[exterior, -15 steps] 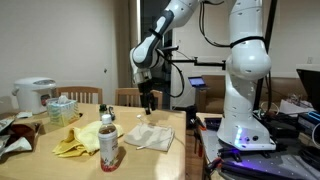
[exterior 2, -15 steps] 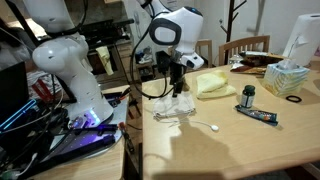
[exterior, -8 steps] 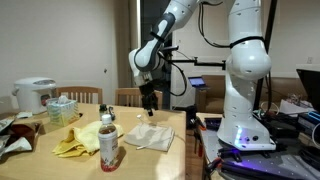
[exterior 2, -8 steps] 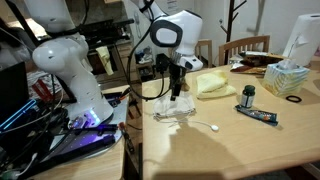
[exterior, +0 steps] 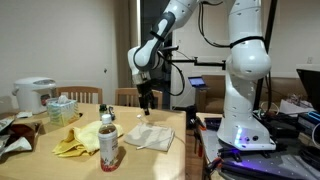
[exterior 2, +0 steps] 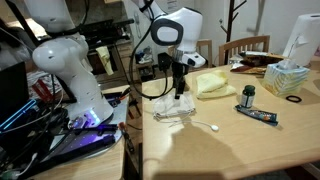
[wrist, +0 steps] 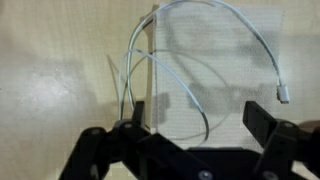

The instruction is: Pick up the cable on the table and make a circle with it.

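Observation:
My gripper moves down a little next onto the cable's curved part, which lies just below it between its open fingers, and closes.
The cable [wrist: 262,42] is a thin whitish cord lying in loose loops on a pale folded cloth [wrist: 235,70] on the wooden table [wrist: 60,70]. One end with a small plug [wrist: 284,97] rests near the cloth's edge, and a strand [exterior 2: 205,124] trails off the cloth onto the table [exterior 2: 260,150]. My gripper [wrist: 198,115] hangs open just above the cloth [exterior 2: 172,110], its black fingers [wrist: 135,110] either side of a cable loop without touching it. In both exterior views the gripper [exterior: 148,100] [exterior 2: 179,92] points straight down over the cloth [exterior: 150,137].
A yellow cloth [exterior: 75,140] [exterior 2: 212,83], a bottle [exterior: 108,143], a tissue box [exterior: 62,108] [exterior 2: 285,77] and a rice cooker [exterior: 35,95] share the table. A small dark jar [exterior 2: 247,95] stands near the cloth. Wooden chairs [exterior: 130,97] [exterior 2: 245,47] stand behind the table.

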`<state>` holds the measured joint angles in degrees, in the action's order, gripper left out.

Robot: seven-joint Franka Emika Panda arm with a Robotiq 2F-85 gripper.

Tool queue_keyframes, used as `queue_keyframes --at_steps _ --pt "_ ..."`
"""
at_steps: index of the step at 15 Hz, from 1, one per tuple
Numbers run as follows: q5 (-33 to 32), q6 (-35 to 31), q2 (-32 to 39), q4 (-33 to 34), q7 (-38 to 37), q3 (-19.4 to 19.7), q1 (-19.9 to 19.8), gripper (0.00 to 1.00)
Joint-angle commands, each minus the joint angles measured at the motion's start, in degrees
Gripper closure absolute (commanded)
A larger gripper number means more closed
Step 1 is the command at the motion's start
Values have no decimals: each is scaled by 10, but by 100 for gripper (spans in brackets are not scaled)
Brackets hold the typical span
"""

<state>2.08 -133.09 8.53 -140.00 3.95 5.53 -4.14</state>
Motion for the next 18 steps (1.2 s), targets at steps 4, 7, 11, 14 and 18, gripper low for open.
queue_keyframes --at_steps 4,7,11,14,18 --pt "10 -55 -10 -21 17 -8 -6 0" --pt "26 -95 -11 -38 22 -10 -9 0" --pt "43 -91 -21 -62 25 -11 -10 0" --pt "39 -92 -27 -78 18 -7 -11 26" --pt "45 -99 -36 -89 23 -7 -12 54"
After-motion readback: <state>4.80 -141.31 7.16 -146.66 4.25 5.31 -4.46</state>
